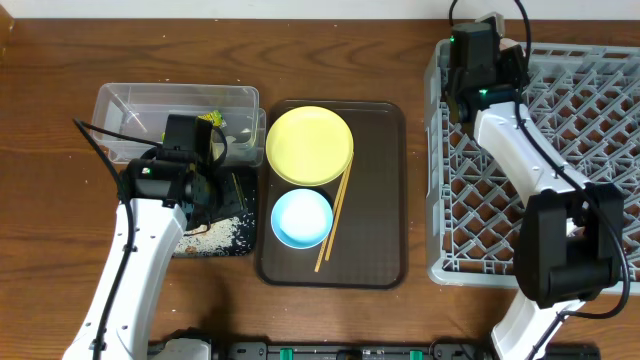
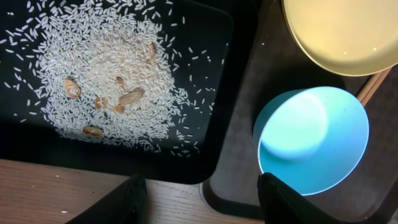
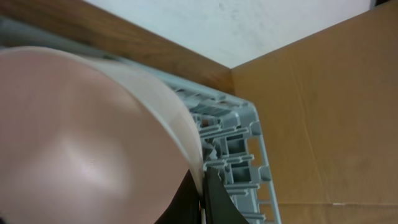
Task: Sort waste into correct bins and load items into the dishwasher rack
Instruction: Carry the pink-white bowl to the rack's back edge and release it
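The bowl comes down with my right gripper into the grey rack's far corner nearest the brown tray next for release, as it still hangs above the rack's wires.
My right gripper is shut on the rim of the white bowl at the far left corner of the grey dishwasher rack; overhead it is at the rack's top left. My left gripper is open and empty, over the near edge of the black tray, which holds rice scraps. The light blue bowl, yellow plate and chopsticks lie on the brown serving tray. The snack wrapper lies in the clear tub. The green cup is not visible.
The black tray sits on the near side of the clear tub and left of the brown tray, close against both. In the left wrist view the blue bowl is just right of my fingers. A wall and a cardboard panel stand behind the rack.
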